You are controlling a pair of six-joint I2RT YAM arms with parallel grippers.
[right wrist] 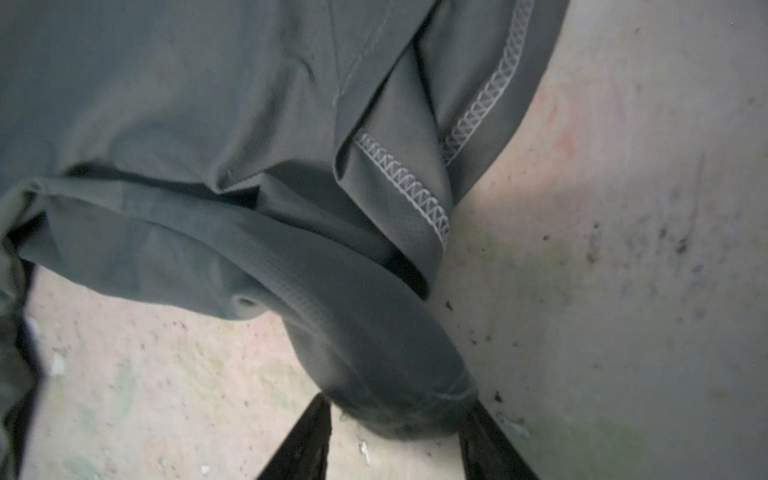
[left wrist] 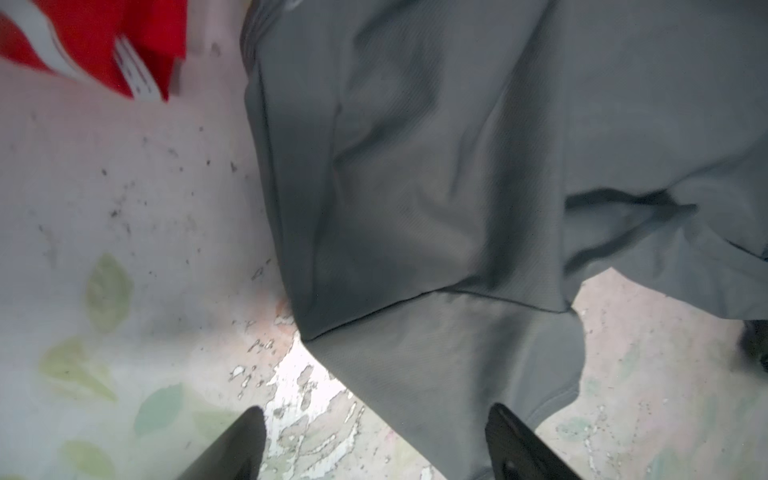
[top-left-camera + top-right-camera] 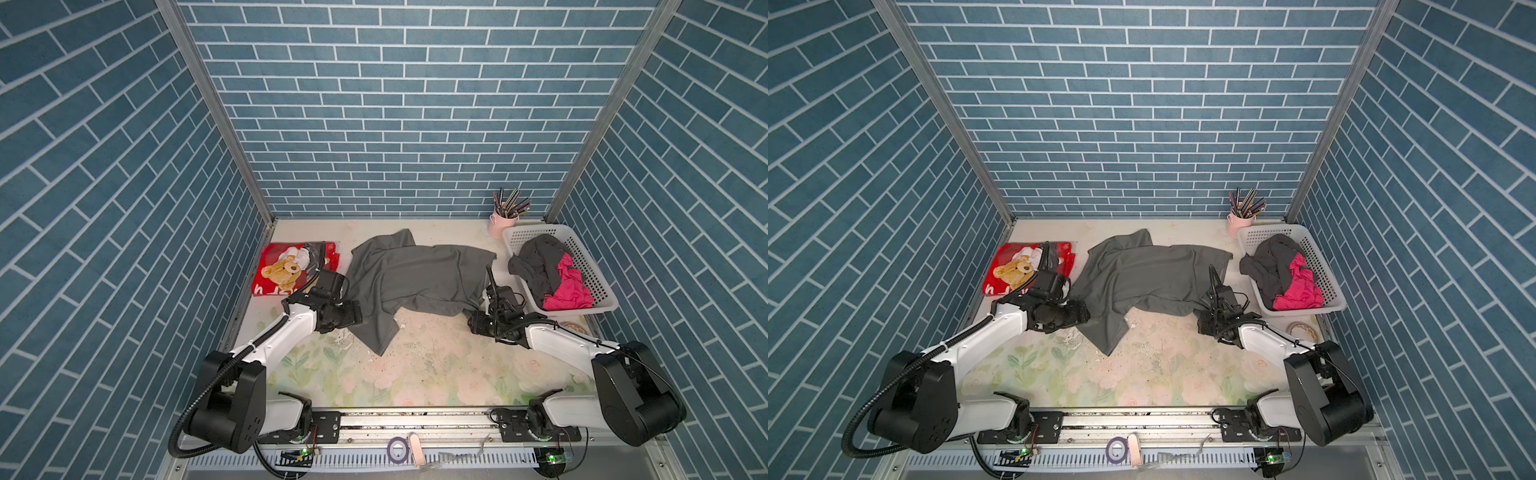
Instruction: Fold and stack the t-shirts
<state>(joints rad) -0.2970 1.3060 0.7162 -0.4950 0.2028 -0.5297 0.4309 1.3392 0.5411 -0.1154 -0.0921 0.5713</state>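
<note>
The open fingers of my left gripper will go down onto the grey shirt's sleeve edge point(image 3: 361, 333) point(image 2: 398, 425) and close.
A plain dark grey t-shirt point(image 3: 415, 274) point(image 3: 1150, 274) lies spread and rumpled across the middle of the table, one sleeve point(image 2: 436, 374) trailing toward the front. A red t-shirt with a teddy-bear print point(image 3: 286, 268) lies folded at the back left. My left gripper point(image 2: 378, 419) point(image 3: 357, 320) is open at the grey shirt's left edge, its jaws straddling the sleeve. At the shirt's front right corner, my right gripper point(image 1: 397, 415) point(image 3: 471, 313) has its fingertips point(image 1: 320, 419) pressed on both sides of a raised fold of grey cloth point(image 1: 386, 374).
A white perforated basket point(image 3: 536, 232) at the back right holds a dark t-shirt point(image 3: 536, 266) and a magenta one point(image 3: 567, 286). A pink cup of pencils point(image 3: 500, 224) stands behind it. A tape roll point(image 3: 1302, 330) lies in front of the basket.
</note>
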